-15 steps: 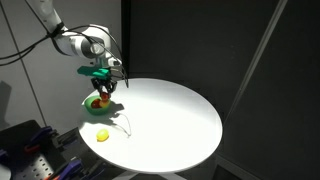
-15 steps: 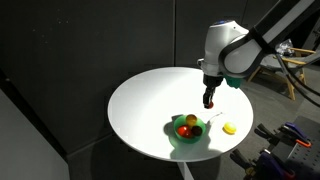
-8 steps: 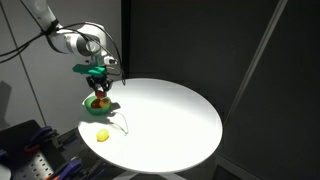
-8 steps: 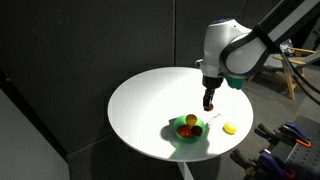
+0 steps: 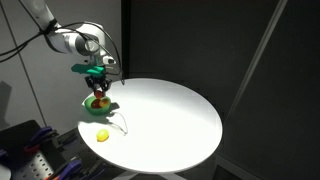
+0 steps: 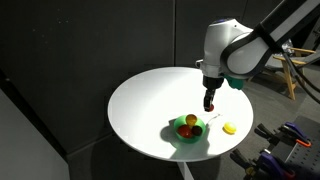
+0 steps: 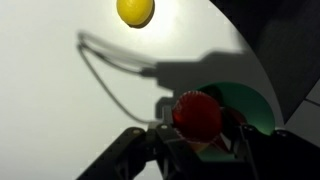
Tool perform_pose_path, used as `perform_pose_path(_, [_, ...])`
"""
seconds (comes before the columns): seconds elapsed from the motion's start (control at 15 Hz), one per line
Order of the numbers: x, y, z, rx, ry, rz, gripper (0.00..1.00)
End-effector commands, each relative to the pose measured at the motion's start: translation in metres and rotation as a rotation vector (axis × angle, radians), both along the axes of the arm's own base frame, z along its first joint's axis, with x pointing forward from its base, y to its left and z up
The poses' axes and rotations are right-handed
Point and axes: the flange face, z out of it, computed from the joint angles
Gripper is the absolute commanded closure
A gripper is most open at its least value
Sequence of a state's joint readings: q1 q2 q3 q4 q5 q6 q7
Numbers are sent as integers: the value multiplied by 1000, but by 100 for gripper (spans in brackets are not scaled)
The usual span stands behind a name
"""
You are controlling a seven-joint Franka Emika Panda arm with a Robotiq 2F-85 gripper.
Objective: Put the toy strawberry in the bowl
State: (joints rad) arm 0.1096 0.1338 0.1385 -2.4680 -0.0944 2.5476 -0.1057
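Note:
The bare green side of the bowl point(image 5: 98, 104) point(image 7: 252, 102) is below my gripper and to its right in the wrist view, so I need to move gently down that way and release.
My gripper point(image 7: 201, 132) is shut on the toy strawberry point(image 7: 197, 114), a small round red fruit held between the fingers. It hangs a little above the small green bowl point(image 7: 252, 102), near the bowl's rim. In both exterior views the gripper point(image 5: 100, 84) point(image 6: 209, 102) hovers over the bowl point(image 5: 98, 104) point(image 6: 187, 137) at the edge of the round white table. An orange-yellow fruit point(image 6: 190, 122) and another reddish piece lie in the bowl. Much of the bowl is hidden behind the strawberry in the wrist view.
A small yellow toy fruit point(image 5: 102, 136) point(image 6: 230, 128) point(image 7: 135, 10) lies on the white table point(image 5: 170, 115) point(image 6: 140, 105) beside the bowl, close to the table edge. Dark curtains surround the table. Equipment stands beside it point(image 6: 290, 140).
The gripper with the strawberry has shifted slightly sideways to sit more directly over the bowl. The bowl and yellow fruit have not moved.

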Motion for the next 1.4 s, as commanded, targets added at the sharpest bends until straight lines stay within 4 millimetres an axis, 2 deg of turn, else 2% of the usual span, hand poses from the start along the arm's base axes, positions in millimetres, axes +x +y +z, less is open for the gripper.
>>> perform_pose_path(0.0, [0, 0, 0, 0, 1, 0, 52])
perform_pose_path(0.33, [0, 0, 0, 0, 1, 0, 52])
perform_pose_path(0.4, [0, 1, 1, 1, -2, 5, 77])
perform_pose_path(0.87, [-4, 21, 4, 15, -25, 54, 77])
perform_pose_path(1.33, [-13, 36, -5, 45, -6, 101, 77])
